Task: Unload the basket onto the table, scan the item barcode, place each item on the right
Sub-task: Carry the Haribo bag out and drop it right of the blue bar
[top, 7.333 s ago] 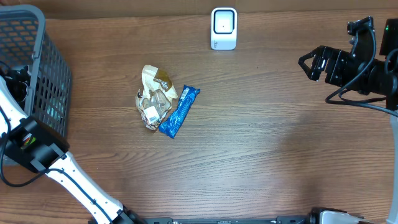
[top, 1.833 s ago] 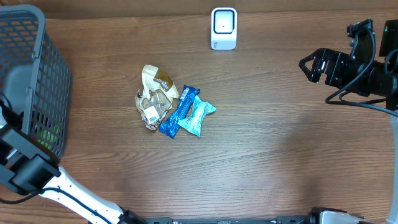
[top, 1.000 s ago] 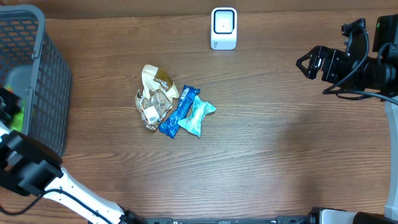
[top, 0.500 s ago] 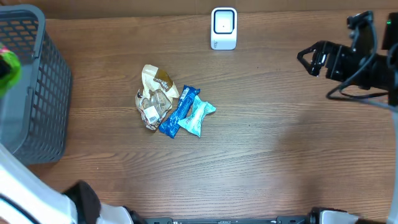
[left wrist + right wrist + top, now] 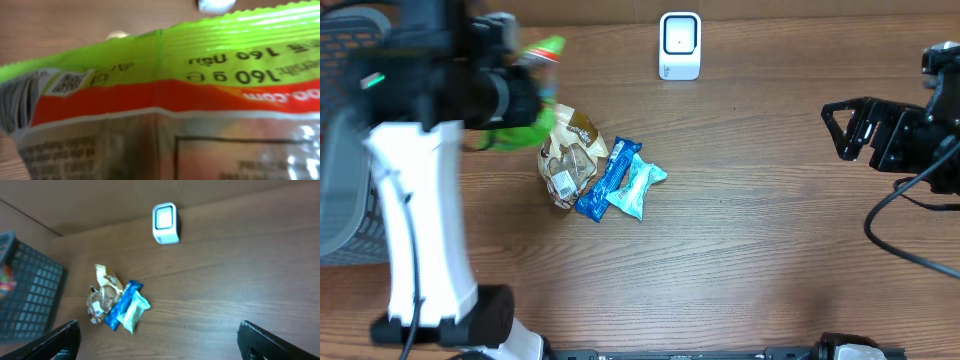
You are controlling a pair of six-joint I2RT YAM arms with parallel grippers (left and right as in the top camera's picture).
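Observation:
Clear space lies there on the table, toward my empty right gripper. I should carry the snack bag in my left gripper past the teal packet next and lower it onto bare table.
A green and red snack bag fills the left wrist view, hiding the fingers; a QR mark and the edge of a barcode show at its left end. Overhead, the same bag hangs in the air at the blurred left gripper, which is shut on it, just left of the white scanner. My right gripper stands open and empty at the far right, well away from the scanner.
A beige packet, a blue bar and a teal packet lie together at table centre. The grey mesh basket stands at the left edge, partly behind the left arm.
The left arm has swung out of the basket and over the table toward the scanner, carrying the green bag. The right gripper has shifted slightly right and toward the front.

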